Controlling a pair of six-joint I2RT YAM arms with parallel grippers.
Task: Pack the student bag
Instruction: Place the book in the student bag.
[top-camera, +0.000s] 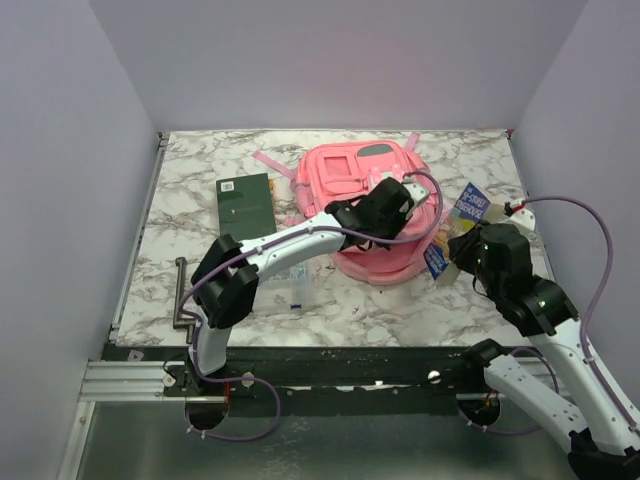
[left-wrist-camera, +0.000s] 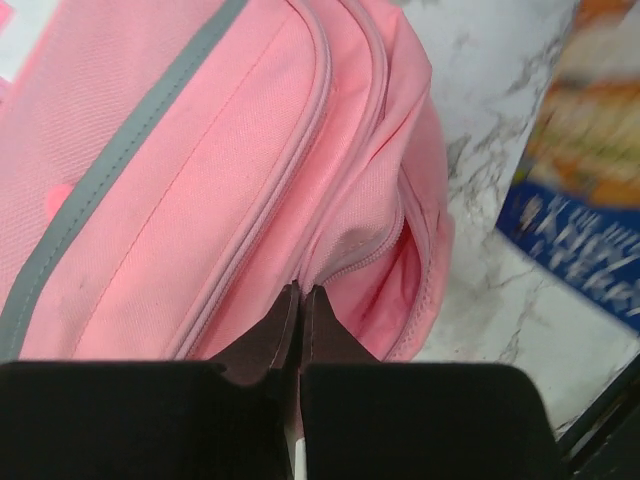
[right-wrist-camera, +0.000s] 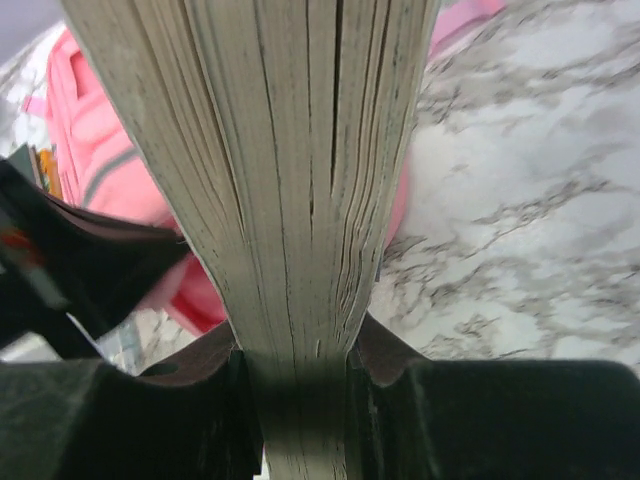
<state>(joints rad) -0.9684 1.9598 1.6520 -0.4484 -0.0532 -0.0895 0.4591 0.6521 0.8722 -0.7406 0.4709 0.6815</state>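
Note:
The right gripper lowers the thick book across into the bag's opening (top-camera: 403, 253) (right-wrist-camera: 198, 295) next, as my left gripper holds the bag's zip edge at the gaping opening.
The pink student bag (top-camera: 345, 170) lies at the back middle of the marble table, with its main zip compartment gaping toward the right. My left gripper (top-camera: 403, 197) is on top of it. In the left wrist view its jaws (left-wrist-camera: 300, 292) are pressed together on the bag's zip edge (left-wrist-camera: 360, 262), at the mouth of the open compartment. My right gripper (top-camera: 462, 247) is shut on a thick blue-covered book (top-camera: 470, 205), held just right of the bag. The right wrist view shows the book's page edges (right-wrist-camera: 290, 150) between the jaws, and the bag (right-wrist-camera: 90, 130) behind it.
A dark green book (top-camera: 245, 200) lies left of the bag. A clear plastic box lies to the front left of the bag. A metal bracket (top-camera: 182, 295) sits at the table's left edge. Grey walls enclose the table on three sides.

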